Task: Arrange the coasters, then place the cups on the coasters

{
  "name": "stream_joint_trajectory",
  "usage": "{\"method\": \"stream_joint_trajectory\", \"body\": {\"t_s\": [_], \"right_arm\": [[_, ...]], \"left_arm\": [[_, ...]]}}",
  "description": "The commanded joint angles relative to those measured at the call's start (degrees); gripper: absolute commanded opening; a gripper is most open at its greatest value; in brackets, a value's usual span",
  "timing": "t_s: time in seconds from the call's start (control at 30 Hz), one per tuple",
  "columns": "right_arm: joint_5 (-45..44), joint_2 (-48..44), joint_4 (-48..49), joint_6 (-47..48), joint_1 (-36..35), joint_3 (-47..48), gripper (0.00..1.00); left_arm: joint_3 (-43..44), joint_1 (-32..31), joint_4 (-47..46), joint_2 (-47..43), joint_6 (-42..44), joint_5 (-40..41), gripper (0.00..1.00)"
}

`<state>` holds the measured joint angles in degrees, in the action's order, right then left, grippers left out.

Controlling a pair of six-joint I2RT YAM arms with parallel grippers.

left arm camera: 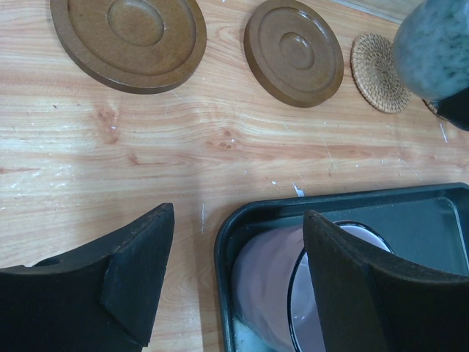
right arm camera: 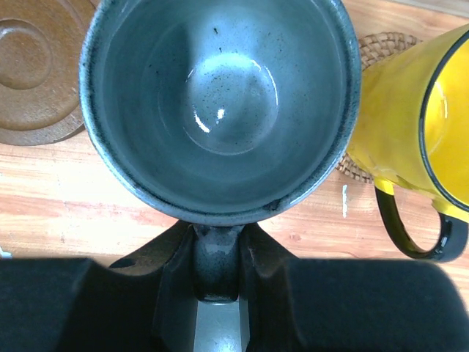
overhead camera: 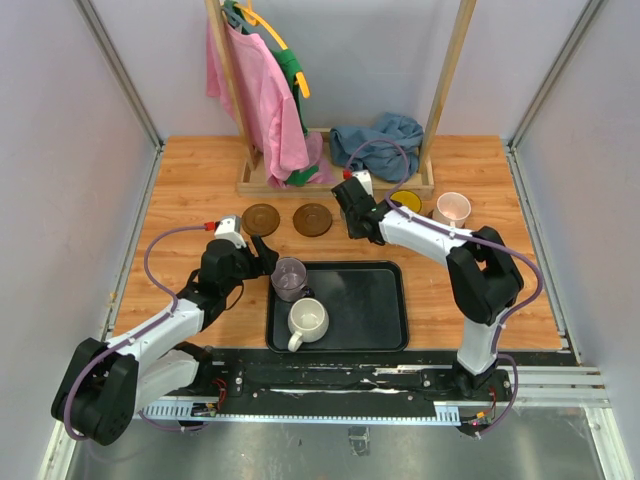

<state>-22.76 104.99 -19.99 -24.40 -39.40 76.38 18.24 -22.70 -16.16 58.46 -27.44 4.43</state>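
The grey-blue cup will next go down with my right gripper until it rests on the bare woven coaster (left arm camera: 377,73), and then my right gripper will release the handle. The coaster lies free beside the yellow cup.
My right gripper (right arm camera: 218,257) is shut on the handle of the grey-blue cup (right arm camera: 220,95), which hangs over the wood beside the yellow cup (right arm camera: 410,125). A tan woven coaster (right arm camera: 381,45) peeks out between those two cups. My left gripper (left arm camera: 238,242) stands open above and beside the purple cup (left arm camera: 267,286), in the tray's corner. Two dark brown coasters (left arm camera: 128,37) (left arm camera: 293,50) and a bare woven coaster (left arm camera: 377,73) lie in a row beyond. A cream-white cup (overhead camera: 308,322) stands in the tray; the pale pink cup (overhead camera: 452,208) sits far right.
The black tray (overhead camera: 370,305) lies in front of the arm bases. A wooden rack base (overhead camera: 300,185) with a pink garment (overhead camera: 262,100) and a blue cloth (overhead camera: 375,140) crosses the back of the table, close behind the coasters. Grey walls close in both sides.
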Motion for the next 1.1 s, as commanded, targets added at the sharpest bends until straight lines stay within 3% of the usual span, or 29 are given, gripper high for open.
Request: {"method": "stream_joint_trajectory", "body": {"t_s": [0.0, 1.07], "right_arm": [[0.83, 0.68, 3.91, -1.47, 1.32, 2.49, 0.01], [2.16, 4.06, 5.51, -2.58, 2.09, 0.97, 0.01]], "left_arm": [[0.33, -0.42, -0.44, 0.11, 0.62, 0.41, 0.75], [-0.06, -0.42, -0.28, 0.17, 0.54, 0.67, 0.75]]}}
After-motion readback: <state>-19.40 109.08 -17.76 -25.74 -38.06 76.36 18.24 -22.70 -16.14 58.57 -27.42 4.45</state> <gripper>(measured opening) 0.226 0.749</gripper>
